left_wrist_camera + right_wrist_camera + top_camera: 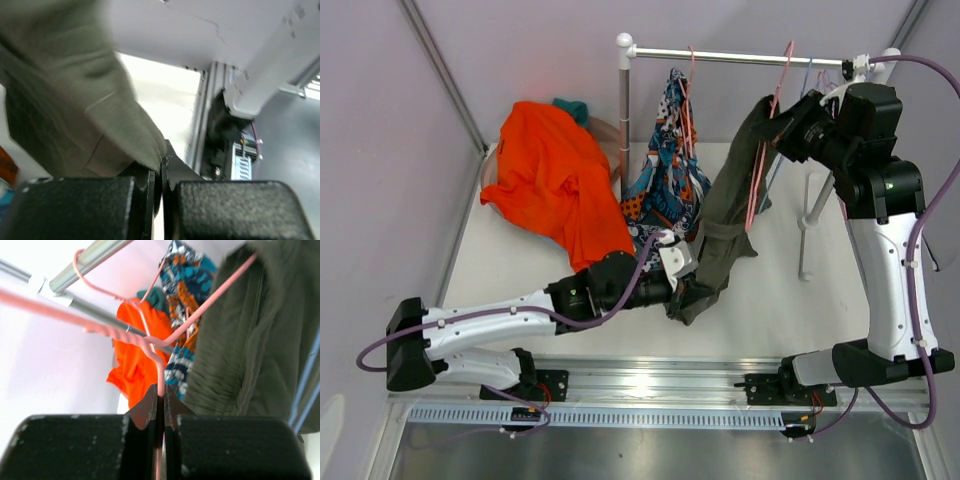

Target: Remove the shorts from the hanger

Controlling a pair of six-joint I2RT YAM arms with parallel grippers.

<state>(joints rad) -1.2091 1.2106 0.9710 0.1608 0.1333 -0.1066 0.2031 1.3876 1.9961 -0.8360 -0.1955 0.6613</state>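
Note:
The olive shorts are still hanging on the pink hanger, so my right gripper will next stay on the hanger's wire (161, 375) below the rail until the shorts slip off, and then let go of it.
The olive green shorts (730, 215) hang from a pink hanger (765, 150) on the rail (740, 57). My left gripper (682, 290) is shut on the lower hem of the olive shorts (75, 115). My right gripper (782, 125) is shut on the pink hanger's wire (161, 375), up beside the shorts (255, 340). The printed shorts (670, 160) hang on another pink hanger to the left. The bright orange shorts (555, 175) lie in a heap at the back left, with dark teal cloth (572, 107) behind them. The light blue shorts are out of view.
The rack's white post (624, 110) stands at the back middle, its right leg (810, 215) beside my right arm. A blue hanger (807, 85) hangs empty near the rail's right end. A round basket rim (605, 130) shows under the orange heap.

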